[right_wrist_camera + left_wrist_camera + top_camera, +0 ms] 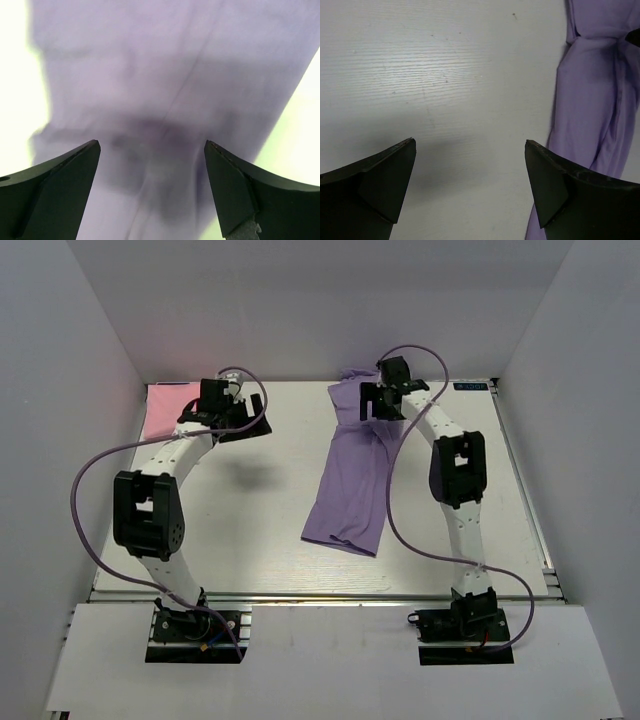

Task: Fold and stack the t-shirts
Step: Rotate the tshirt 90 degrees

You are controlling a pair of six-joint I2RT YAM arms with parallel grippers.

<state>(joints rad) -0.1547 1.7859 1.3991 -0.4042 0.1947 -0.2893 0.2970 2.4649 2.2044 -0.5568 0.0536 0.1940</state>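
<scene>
I will move my right gripper back and down onto the hem corner nearest the metal bar (375,553), because the lavender t-shirt's hem is uncovered at the t-shirt's near end.
The lavender t-shirt (352,480) lies in a long bunched strip down the middle right of the table, from the back edge toward the front. My right gripper (381,400) hovers over its far end, jaws open and empty; the right wrist view shows the blurred purple cloth (165,90) just under the fingers. The pink t-shirt (168,410) lies at the back left corner, partly hidden by my left arm. My left gripper (240,418) is open and empty over bare table, with the lavender shirt (592,100) off to its right in the left wrist view.
White walls close in the table at the back and both sides. Purple cables (95,465) loop off both arms. A metal rail (530,510) runs along the table's right edge. Bare tabletop (260,510) lies between the two shirts.
</scene>
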